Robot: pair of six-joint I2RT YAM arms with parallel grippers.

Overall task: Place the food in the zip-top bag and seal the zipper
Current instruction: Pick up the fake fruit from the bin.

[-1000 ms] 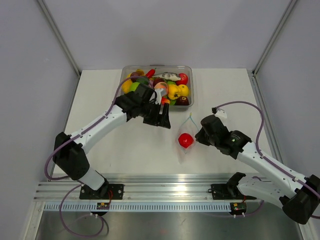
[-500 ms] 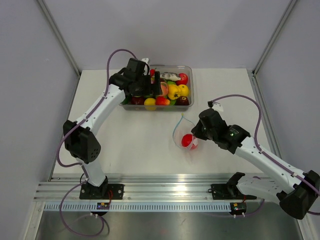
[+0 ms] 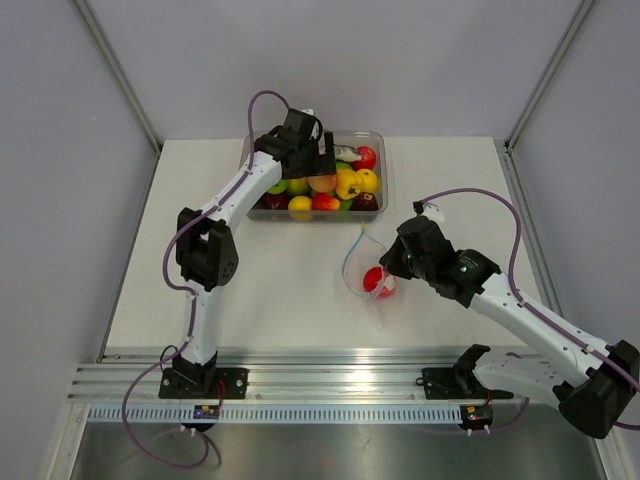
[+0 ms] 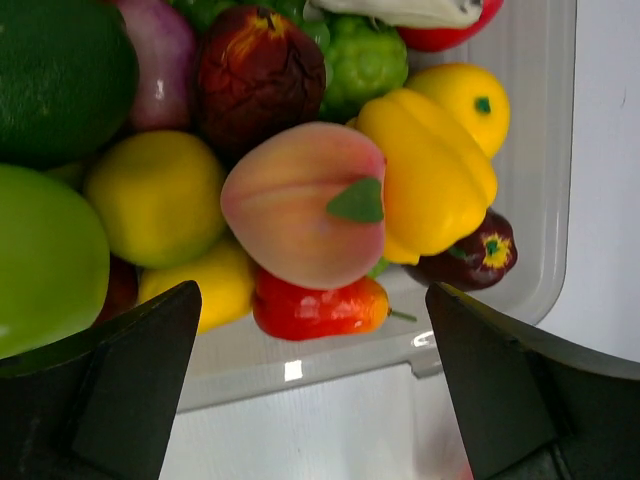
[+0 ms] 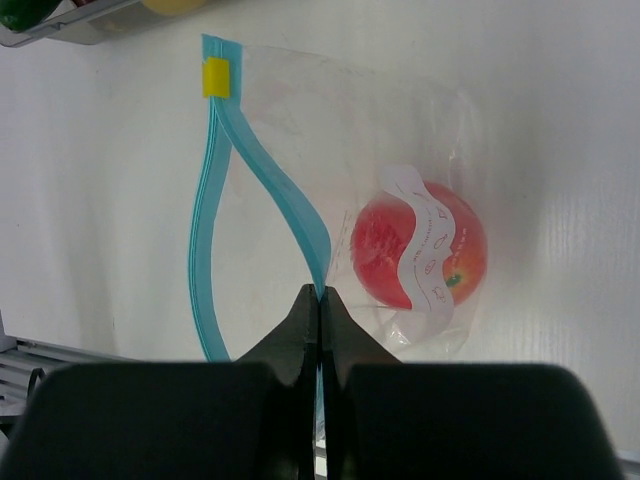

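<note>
The peach is uppermost in the tub ahead of my open fingers. My left gripper will next move down and slightly outward to close around the sides of the peach [image 3: 322,183] [image 4: 304,206].
The clear zip-top bag [image 3: 368,272] lies on the table with a red round fruit [image 5: 420,255] inside it, also seen from above [image 3: 375,281]. Its teal zipper [image 5: 212,210] gapes in an open loop. My right gripper [image 5: 320,296] is shut on one teal strip of the mouth and shows in the top view [image 3: 393,268]. My left gripper [image 4: 310,300] is open and empty, hovering over the food tub above a peach [image 4: 300,205] and a red pepper [image 4: 318,306]. A bright green apple [image 4: 40,260] lies at the tub's left.
The rigid clear tub [image 3: 380,172] at the back holds several toy fruits, among them a yellow pepper [image 4: 430,170] and a dark red fruit [image 4: 258,68]. Its near rim [image 4: 300,365] is just under my left fingers. Grey walls enclose the table.
My left arm swung from beside the bag back up over the tub. My right gripper stayed shut on the zipper strip and rose slightly.
</note>
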